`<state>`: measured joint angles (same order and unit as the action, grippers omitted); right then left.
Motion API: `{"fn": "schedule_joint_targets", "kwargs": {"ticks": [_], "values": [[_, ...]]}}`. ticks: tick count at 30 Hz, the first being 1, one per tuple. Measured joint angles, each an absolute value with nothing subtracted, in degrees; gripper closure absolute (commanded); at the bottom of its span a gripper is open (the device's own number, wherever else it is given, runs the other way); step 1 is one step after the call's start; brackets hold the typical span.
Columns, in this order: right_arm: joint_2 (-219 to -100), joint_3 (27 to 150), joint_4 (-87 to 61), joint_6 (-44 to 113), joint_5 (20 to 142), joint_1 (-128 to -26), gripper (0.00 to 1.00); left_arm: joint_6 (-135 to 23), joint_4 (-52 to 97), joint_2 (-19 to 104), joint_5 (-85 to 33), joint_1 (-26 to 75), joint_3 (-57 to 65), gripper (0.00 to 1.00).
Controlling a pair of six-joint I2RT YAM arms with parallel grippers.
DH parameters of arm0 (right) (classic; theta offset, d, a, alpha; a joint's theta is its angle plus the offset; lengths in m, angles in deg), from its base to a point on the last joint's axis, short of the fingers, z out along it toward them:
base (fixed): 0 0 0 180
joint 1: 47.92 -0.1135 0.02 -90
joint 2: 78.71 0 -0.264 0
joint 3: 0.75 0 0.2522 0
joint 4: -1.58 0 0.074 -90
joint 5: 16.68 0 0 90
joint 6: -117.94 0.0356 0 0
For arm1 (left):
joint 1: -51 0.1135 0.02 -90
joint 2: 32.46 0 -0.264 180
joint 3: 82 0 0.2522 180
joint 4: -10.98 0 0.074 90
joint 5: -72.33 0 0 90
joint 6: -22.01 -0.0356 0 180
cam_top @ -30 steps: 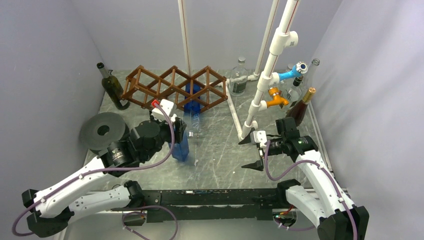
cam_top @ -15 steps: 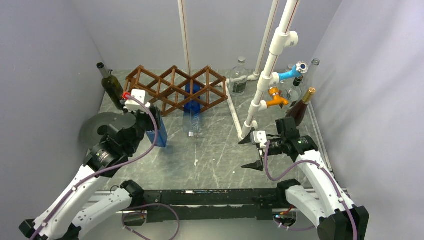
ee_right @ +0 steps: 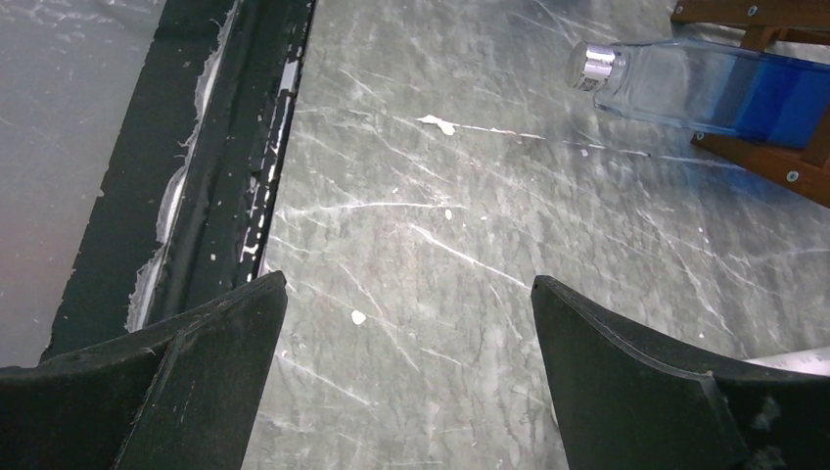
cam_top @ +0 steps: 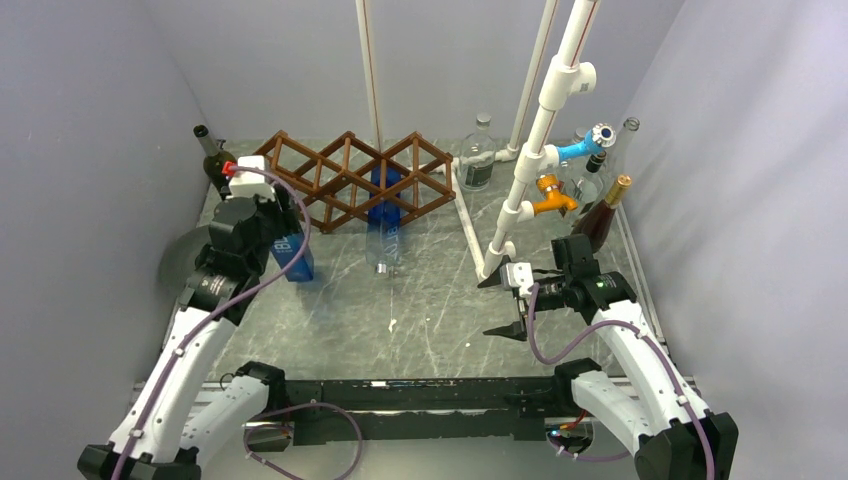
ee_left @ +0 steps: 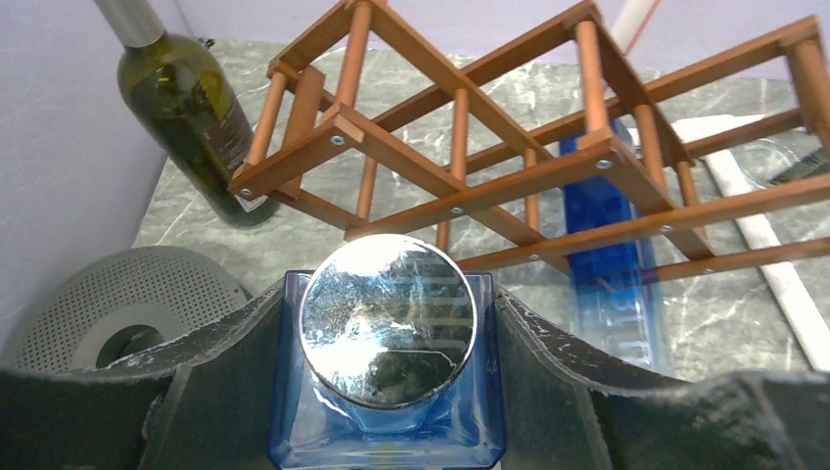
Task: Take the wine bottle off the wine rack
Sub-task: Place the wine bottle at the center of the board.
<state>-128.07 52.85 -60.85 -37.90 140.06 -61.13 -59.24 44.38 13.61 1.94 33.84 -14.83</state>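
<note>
The table is bare between the rack's end and the grey perforated disc, so the left gripper needs to go down and shift toward the disc next, standing the bottle there.
My left gripper point(cam_top: 284, 243) is shut on a blue square wine bottle point(cam_top: 293, 260) with a round silver cap point(ee_left: 388, 320). The bottle hangs upright just in front of the left end of the brown wooden wine rack point(cam_top: 350, 178). In the left wrist view the left gripper point(ee_left: 389, 328) has a finger on each side of the bottle's shoulders, with the wine rack point(ee_left: 470, 166) right behind. A second blue bottle point(cam_top: 386, 205) lies in a middle cell, its clear neck pointing forward. My right gripper point(cam_top: 505, 305) hangs open over bare table at the right, holding nothing.
A dark green bottle point(cam_top: 225, 175) stands at the back left wall. A grey perforated disc point(cam_top: 185, 262) lies left of my left arm. A white pipe frame point(cam_top: 530, 160) stands right of the rack. A clear bottle point(cam_top: 478, 160) and other bottles point(cam_top: 605, 205) stand behind it.
My left arm has carried the blue bottle from the middle of the table leftward and back to the rack's left end. The right arm has not moved.
</note>
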Motion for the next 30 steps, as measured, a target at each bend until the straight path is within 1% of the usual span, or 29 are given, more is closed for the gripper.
{"fn": "schedule_joint_targets", "kwargs": {"ticks": [14, 30], "values": [[-127.35, 52.85, -60.98, -38.51, 139.58, -61.13, 0.01, -57.79, 37.96, 21.50, -6.34, 48.46, -15.96, 1.00], [-127.33, 52.85, -61.07, -38.56, 139.36, -61.13, 0.01, -57.60, 33.76, 25.26, -9.88, 54.97, -15.96, 1.00]]}}
